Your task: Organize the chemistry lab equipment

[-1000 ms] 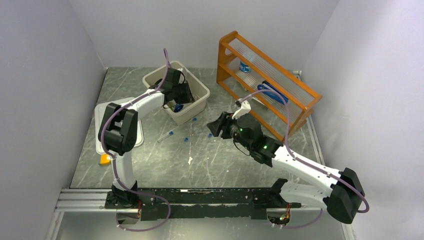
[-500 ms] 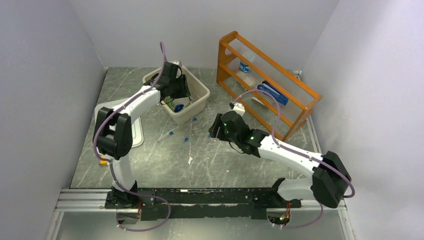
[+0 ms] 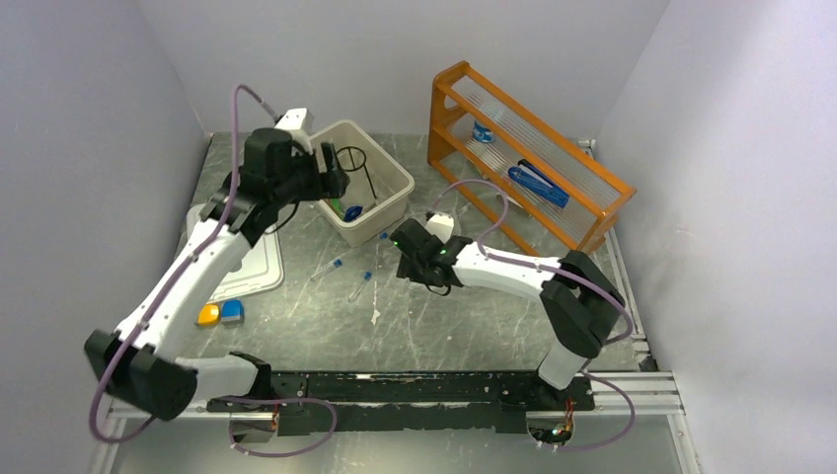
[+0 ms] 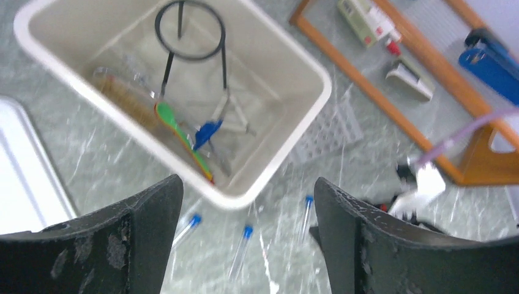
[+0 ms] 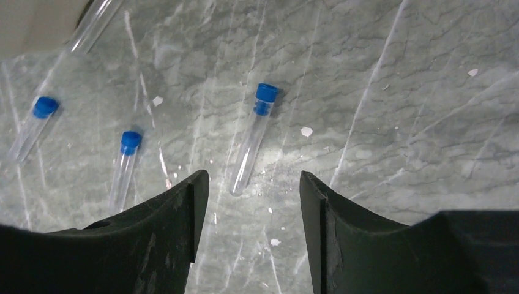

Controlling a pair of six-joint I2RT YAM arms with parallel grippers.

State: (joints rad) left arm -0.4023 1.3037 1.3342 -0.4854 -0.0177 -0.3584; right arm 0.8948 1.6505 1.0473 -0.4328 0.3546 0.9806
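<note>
I will move my right gripper down and outward along the test tube next, over the clear part [image 5: 256, 127] beside the tube's blue cap, since the bottom end of the tube points between my fingers.
A black wire ring stand [image 4: 190, 37] stands in the beige bin [image 4: 287, 150], with a green dropper [image 4: 180, 131] and other small tools beside it. My left gripper [image 4: 248, 202] hangs open and empty above the bin's near corner [image 3: 331, 183]. Four clear blue-capped test tubes [image 4: 240, 251] lie on the table below the bin. My right gripper [image 5: 254, 184] is open low over the table [image 3: 402, 263], with one test tube [image 5: 252, 141] just ahead of its fingertips and three more tubes [image 5: 123, 165] to the left. The clear tube rack [image 4: 333, 128] lies beside the bin.
An orange wooden shelf [image 3: 523, 168] with blue items stands at the back right. A white tray [image 3: 252, 267] lies at the left, with an orange block [image 3: 207, 314] and a blue block [image 3: 232, 310] at its near end. Grey walls close in both sides.
My left gripper has pulled up and back out of the bin and opened, leaving the ring stand standing inside. My right gripper has moved left, down over the loose test tubes.
</note>
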